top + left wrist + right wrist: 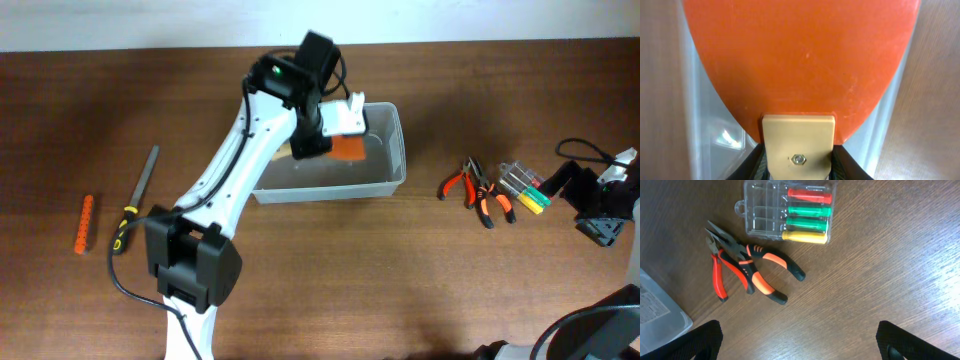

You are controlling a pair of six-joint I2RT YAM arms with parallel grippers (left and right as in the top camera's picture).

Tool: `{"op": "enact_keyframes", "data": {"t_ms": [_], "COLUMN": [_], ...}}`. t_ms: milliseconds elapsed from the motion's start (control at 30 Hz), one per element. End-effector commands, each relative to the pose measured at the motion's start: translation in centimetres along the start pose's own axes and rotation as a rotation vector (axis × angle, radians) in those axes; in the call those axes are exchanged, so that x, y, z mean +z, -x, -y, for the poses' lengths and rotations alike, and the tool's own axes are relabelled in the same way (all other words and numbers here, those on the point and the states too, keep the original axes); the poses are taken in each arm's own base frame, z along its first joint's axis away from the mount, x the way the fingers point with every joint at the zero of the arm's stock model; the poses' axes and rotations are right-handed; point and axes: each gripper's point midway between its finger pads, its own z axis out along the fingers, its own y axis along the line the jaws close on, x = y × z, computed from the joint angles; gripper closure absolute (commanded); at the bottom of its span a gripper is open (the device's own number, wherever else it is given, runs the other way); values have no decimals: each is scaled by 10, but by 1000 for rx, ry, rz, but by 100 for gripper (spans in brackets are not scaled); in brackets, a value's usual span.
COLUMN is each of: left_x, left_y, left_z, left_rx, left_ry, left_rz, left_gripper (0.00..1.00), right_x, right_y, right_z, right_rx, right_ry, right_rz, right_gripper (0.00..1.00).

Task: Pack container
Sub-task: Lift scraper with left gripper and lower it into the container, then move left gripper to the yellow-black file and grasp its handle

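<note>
I will next lower my left gripper toward the container's bottom and release the tool's tan handle there, as the orange blade already hangs inside the container's outline.
The container is a clear shallow plastic tub at the table's middle back. It also shows in the left wrist view and as a corner in the right wrist view. My left gripper is over the tub, shut on the tan handle of a tool with a flat orange blade. The blade hangs inside the tub's outline. Its fingers flank the handle. My right gripper is open and empty above bare table at the right.
Two pairs of orange-and-black pliers lie right of the tub. A small clear case of coloured bits lies beside them. A file with a black-and-yellow handle and an orange ribbed strip lie at the left.
</note>
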Motion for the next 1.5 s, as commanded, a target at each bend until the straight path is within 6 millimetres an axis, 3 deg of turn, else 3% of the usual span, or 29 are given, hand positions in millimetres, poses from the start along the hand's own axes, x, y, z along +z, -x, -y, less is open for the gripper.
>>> {"op": "enact_keyframes", "data": {"t_ms": [0,133,367,467,500,533,567,700,833,933,1000,1100,1133,1167,1367,1467], "left_x": [39,65,73,73,72,71,69,50,4,-31,-52,-65,-68,-67,-45,-23], "left_y": [-29,-38,-20,-20,-23,-26,-30,-44,-55,-65,-83,-120,-157,-188,-305,-343], "left_z": [1,-8,-39,-40,-39,-39,-38,-35,-51,-48,-44,-40,-40,-41,-31,-20], "left_rx": [125,122,123,118,98,80,57,-37,-274,-391,-479,-609,-747,-875,-1205,-1231], "left_ry": [-19,38,177,183,186,187,189,198,312,321,315,282,247,219,89,-6], "left_rz": [-65,-83,0,-3,-19,-40,-68,-165,-216,-220,-237,-281,-312,-320,-357,-329], "left_gripper": [98,97,83,57,41,6,1,1,1,1,1,1,1,1,1,0], "right_x": [-3,-3,-3,-3,-3,-3,-3,-3,-3,-3,-3,-3,-3,-3,-3,-3], "right_y": [5,5,5,5,5,5,5,4,5,5,5,5,5,5,5,5], "right_z": [-1,-1,-1,-1,-1,-1,-1,-1,-1,-1,-1,-1,-1,-1,-1,-1], "right_rx": [6,6,6,6,6,6,6,6,6,6,6,6,6,6,6,6], "right_ry": [3,3,3,3,3,4,4,3,3,4,4,3,3,3,3,4], "right_rz": [12,13,13,13,13,13,13,12,13,12,13,13,12,13,13,13], "right_gripper": [2,1,2,1,1,2,1,2,1,1,2,2,1,1,1,2]}}
